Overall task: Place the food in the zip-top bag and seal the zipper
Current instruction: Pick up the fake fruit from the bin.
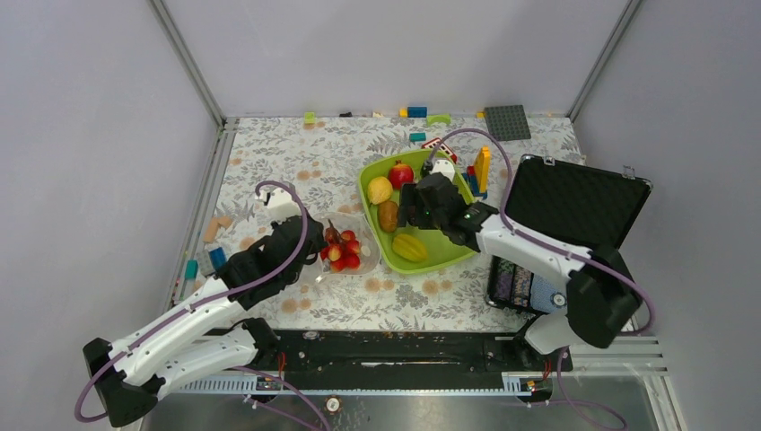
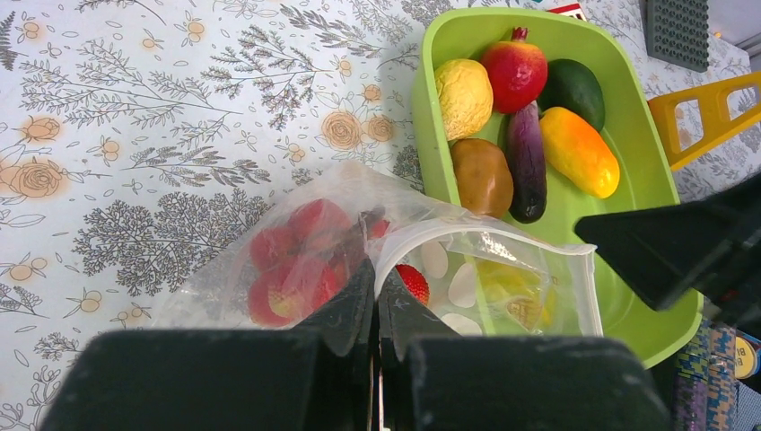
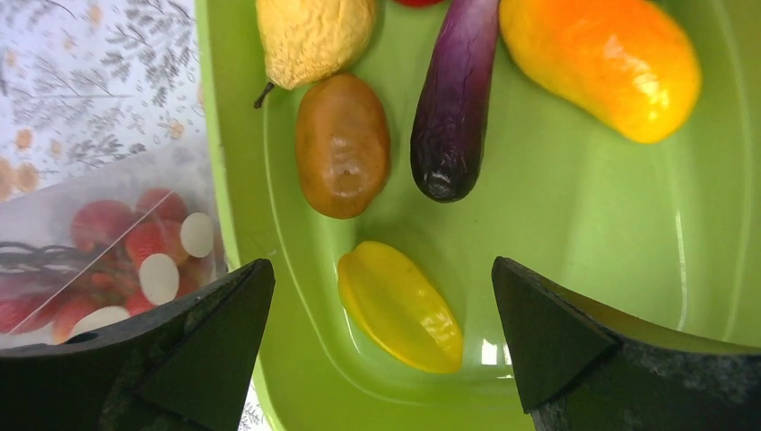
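The kiwi (image 3: 343, 144) has bare tray bottom along both sides, so I should lower my right gripper to the left in the top view, with my fingers on both sides of the kiwi's middle.
The clear dotted zip-top bag (image 2: 502, 269) lies left of the lime-green tray (image 1: 372, 171), its mouth lapping the tray's rim. The red lychee bunch (image 2: 292, 265) is inside it. My left gripper (image 2: 375, 278) is shut on the bag's mouth edge, by the zipper strip (image 2: 431, 229). My right gripper (image 3: 382, 265) is open and empty above the yellow starfruit (image 3: 399, 305) in the tray's near corner. The tray also holds the kiwi (image 3: 343, 144), eggplant (image 3: 453, 99), pear (image 3: 314, 36), pomegranate (image 2: 515, 72), an orange-yellow fruit (image 3: 601, 63) and a dark green one (image 2: 574, 85).
An open black case (image 1: 574, 202) stands right of the tray. A yellow block frame (image 1: 482, 168) stands right of the tray. Coloured blocks (image 1: 417, 112) and a grey baseplate (image 1: 508, 121) lie along the back wall. More blocks (image 1: 215, 229) lie at the left edge.
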Controlling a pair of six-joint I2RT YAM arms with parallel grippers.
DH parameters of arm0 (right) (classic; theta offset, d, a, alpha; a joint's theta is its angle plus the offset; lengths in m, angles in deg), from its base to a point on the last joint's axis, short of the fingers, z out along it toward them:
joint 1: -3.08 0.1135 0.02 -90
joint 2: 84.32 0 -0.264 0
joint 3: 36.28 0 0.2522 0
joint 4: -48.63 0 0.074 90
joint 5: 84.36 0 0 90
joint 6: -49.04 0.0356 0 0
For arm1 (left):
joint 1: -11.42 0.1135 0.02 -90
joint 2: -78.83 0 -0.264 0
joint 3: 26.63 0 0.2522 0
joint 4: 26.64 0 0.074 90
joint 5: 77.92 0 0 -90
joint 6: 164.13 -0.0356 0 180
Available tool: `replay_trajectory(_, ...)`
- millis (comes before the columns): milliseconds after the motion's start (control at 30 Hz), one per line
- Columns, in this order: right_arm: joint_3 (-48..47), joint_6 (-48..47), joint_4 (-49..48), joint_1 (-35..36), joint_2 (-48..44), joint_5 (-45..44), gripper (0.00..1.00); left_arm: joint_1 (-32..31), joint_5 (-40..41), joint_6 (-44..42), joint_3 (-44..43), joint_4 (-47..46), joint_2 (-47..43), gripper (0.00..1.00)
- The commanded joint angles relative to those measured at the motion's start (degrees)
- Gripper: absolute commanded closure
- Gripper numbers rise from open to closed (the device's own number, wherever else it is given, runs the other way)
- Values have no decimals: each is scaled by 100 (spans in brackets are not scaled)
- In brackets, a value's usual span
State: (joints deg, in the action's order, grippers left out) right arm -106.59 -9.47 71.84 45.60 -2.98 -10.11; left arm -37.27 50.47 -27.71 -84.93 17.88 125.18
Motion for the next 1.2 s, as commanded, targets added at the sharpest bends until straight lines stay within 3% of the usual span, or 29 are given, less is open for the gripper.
replay_trajectory(0,-646,143,12,-96,586,465,0,-8,81,-83,-186,-186,-55,100)
replay_trajectory(400,-1447,417,-86,-118,1790,650,9,-8,-152,-149,-126,-319,-127,100)
replay_trajectory(1167,-1935,314,-226,-161,2697,494,13,-4,-210,-194,-101,-404,-28,100)
